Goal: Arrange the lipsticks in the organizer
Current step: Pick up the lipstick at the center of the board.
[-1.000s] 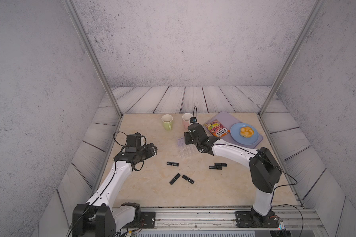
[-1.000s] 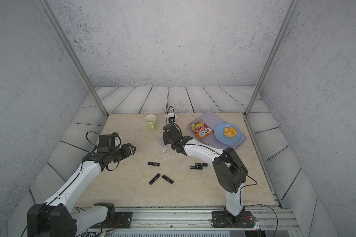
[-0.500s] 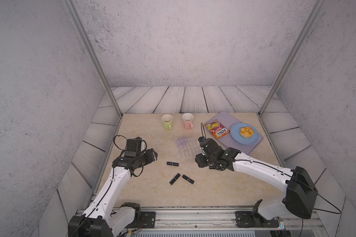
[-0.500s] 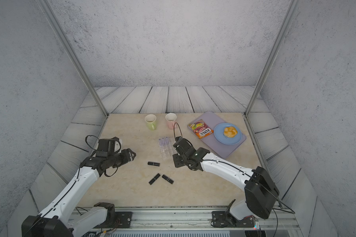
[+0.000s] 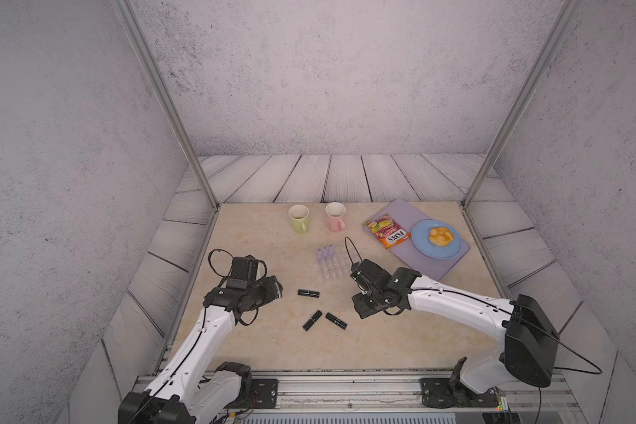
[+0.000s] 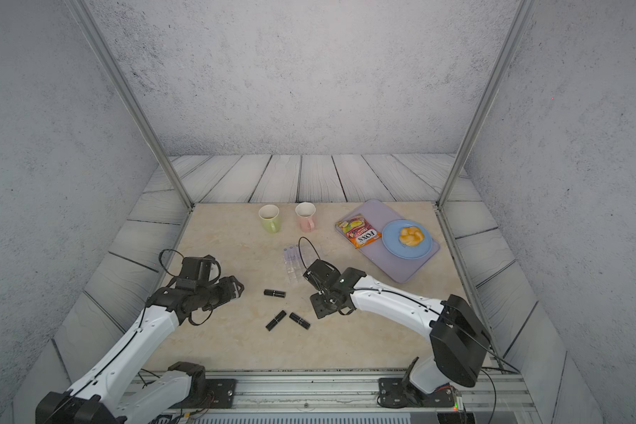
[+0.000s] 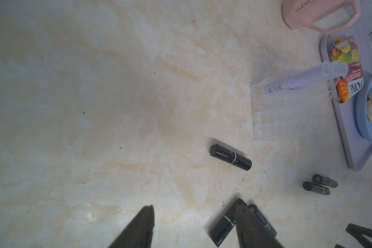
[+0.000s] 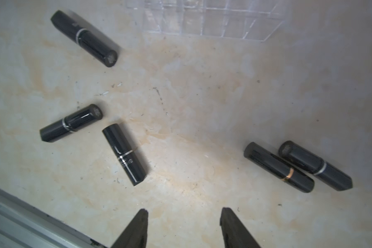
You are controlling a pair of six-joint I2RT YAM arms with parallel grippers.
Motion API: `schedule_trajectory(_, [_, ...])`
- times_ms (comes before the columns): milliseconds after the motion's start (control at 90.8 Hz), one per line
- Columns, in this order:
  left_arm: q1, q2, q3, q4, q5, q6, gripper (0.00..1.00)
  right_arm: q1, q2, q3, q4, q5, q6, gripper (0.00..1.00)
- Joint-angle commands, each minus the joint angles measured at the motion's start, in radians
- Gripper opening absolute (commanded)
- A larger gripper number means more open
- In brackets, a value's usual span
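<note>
The closest of the three black lipsticks on the left lies at an angle to my open fingers, so my right gripper next moves left toward it, turns and lowers over the middle of that black lipstick (image 5: 336,321) (image 8: 124,154).
The clear organizer (image 5: 334,265) (image 7: 288,116) stands mid-table with three lilac lipsticks (image 5: 325,252) upright in its far-left cells. Three black lipsticks lie loose in front of it: one alone (image 5: 308,293) and a pair (image 5: 312,319) (image 5: 336,320). Two more black lipsticks (image 8: 279,167) (image 8: 316,166) lie side by side, hidden under the right arm in both top views. My right gripper (image 5: 361,309) (image 8: 184,210) hovers open over bare table in front of the organizer. My left gripper (image 5: 274,288) (image 7: 194,206) is open and empty, left of the lone lipstick.
A green mug (image 5: 299,218) and a pink mug (image 5: 335,216) stand behind the organizer. At the back right, a lilac tray (image 5: 439,268) carries a snack packet (image 5: 390,231) and a blue plate (image 5: 419,242) with a bun. The metal rail (image 8: 19,214) runs along the front edge.
My right gripper has left the organizer and come forward over bare table between the black lipsticks. My left arm has shifted a little toward the front.
</note>
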Motion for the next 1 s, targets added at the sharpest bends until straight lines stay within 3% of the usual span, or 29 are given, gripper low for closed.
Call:
schedule_trajectory(0, [-0.002,0.019,-0.009,0.009,0.021,-0.019,0.66,-0.007,-0.013,0.025,-0.044,-0.025,-0.052,0.58])
schedule_trajectory(121, [-0.005,0.009,-0.033,0.017,0.015,-0.074,0.61,0.064,0.046,0.057,0.008,-0.084,-0.073,0.59])
schedule_trajectory(308, [-0.005,-0.078,-0.040,-0.034,-0.122,-0.128,0.59,0.198,0.195,0.175,0.034,-0.044,-0.147,0.60])
schedule_trajectory(473, [0.001,-0.066,-0.008,-0.054,-0.146,-0.102,0.59,0.200,0.319,0.242,0.008,-0.049,-0.177,0.54])
schedule_trajectory(991, [0.003,-0.047,-0.025,-0.022,-0.113,-0.098,0.60,0.171,0.462,0.311,-0.022,-0.009,-0.232,0.41])
